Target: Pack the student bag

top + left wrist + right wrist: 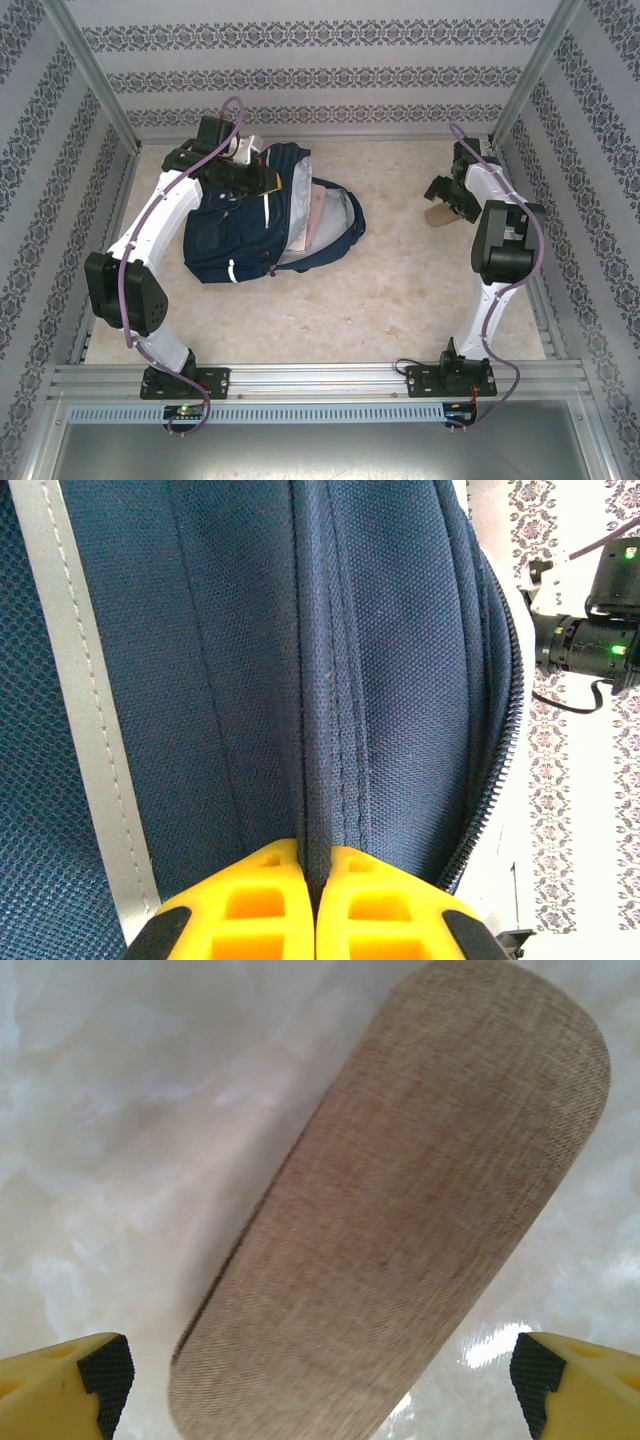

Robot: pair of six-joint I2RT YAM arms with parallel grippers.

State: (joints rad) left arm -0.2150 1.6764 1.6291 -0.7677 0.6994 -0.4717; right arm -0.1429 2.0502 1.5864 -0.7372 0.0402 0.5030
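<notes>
The tan fabric case lies below my right gripper, between the spread fingers, so my right gripper needs to go down around the case and close on its long sides.
The student bag (pixel 235 235), a navy backpack with a white stripe, lies at the table's back left with its main compartment gaping and its pale lining (pixel 325 210) showing. My left gripper (pixel 243 178) is at the bag's far end. In the left wrist view its yellow fingers (pixel 265 900) are shut on a stitched ridge of the bag's navy fabric (pixel 400 680), beside the open zipper (pixel 500 770). My right gripper (pixel 447 200) hangs open over a tan fabric case (pixel 438 216) at the back right. The case (pixel 400 1210) lies on the table between the spread fingertips (pixel 105 1372), which do not touch it.
Patterned walls and metal frame posts (pixel 95 75) close in the pale marble table (pixel 400 290) on three sides. An aluminium rail (pixel 320 378) with both arm bases runs along the near edge. Open tabletop lies between the bag and the case.
</notes>
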